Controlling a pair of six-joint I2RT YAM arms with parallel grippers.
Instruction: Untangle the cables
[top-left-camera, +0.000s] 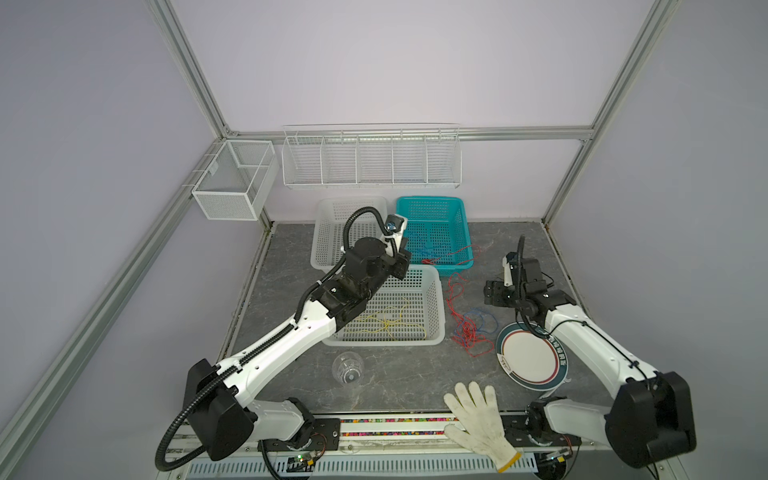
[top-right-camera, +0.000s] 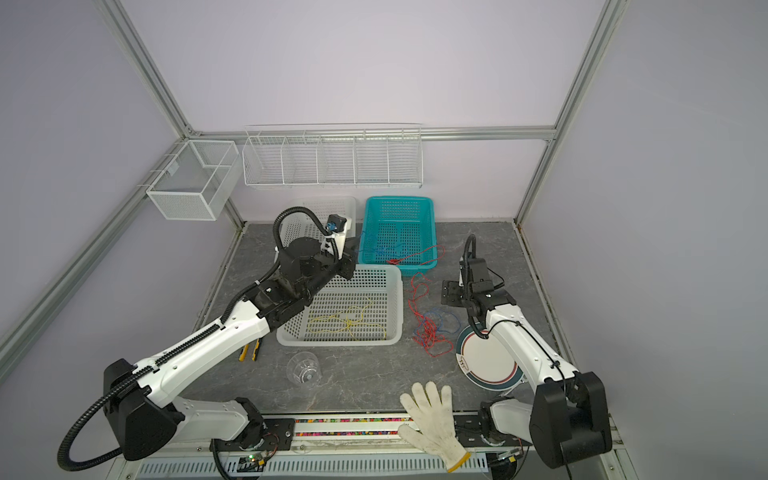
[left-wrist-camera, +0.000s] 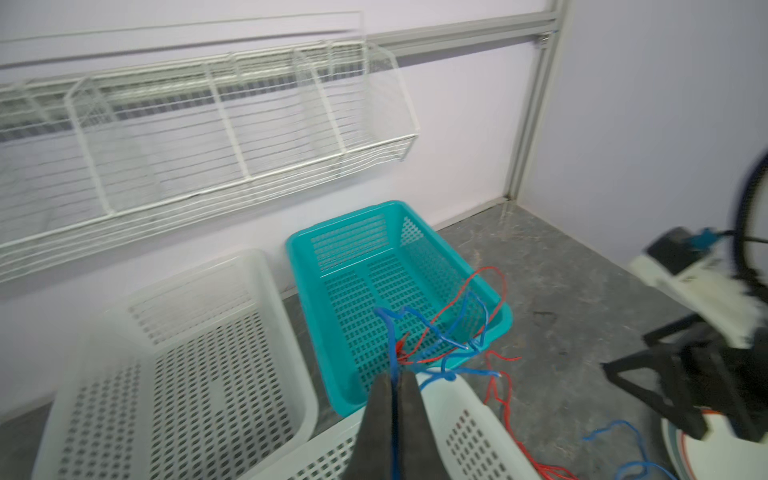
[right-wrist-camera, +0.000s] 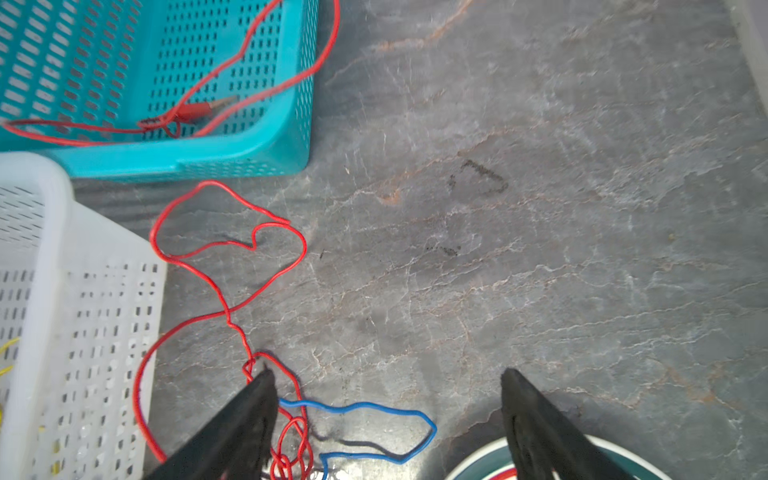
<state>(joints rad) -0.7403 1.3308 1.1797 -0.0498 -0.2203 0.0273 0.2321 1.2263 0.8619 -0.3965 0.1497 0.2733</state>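
Note:
I need to swing my left gripper away from the teal basket (left-wrist-camera: 316, 266), lower over the back white basket (left-wrist-camera: 212, 360) and release the blue cable, since that one stands empty.
My left gripper (left-wrist-camera: 397, 376) is shut on a blue cable (left-wrist-camera: 390, 332) that rises from its jaws and loops over the teal basket (left-wrist-camera: 316, 266). In both top views it hovers at that basket's near left corner (top-left-camera: 406, 258). A red cable (right-wrist-camera: 306, 249) has its clip in the teal basket (right-wrist-camera: 195, 111). It loops over the rim and back into the basket, apart from a red and blue tangle (top-left-camera: 469, 332) on the table. My right gripper (right-wrist-camera: 386, 374) is open, low over the tangle's blue loop (right-wrist-camera: 361, 404), holding nothing. A yellow cable (top-left-camera: 388, 322) lies in the near white basket (top-left-camera: 436, 316).
A striped plate (top-left-camera: 528, 357) lies right of the tangle, under my right arm. A clear cup (top-left-camera: 348, 368) and a white glove (top-left-camera: 478, 415) are near the front edge. A second white basket (top-left-camera: 332, 232) stands at the back, and yellow-handled tools (top-right-camera: 249, 351) lie under my left arm.

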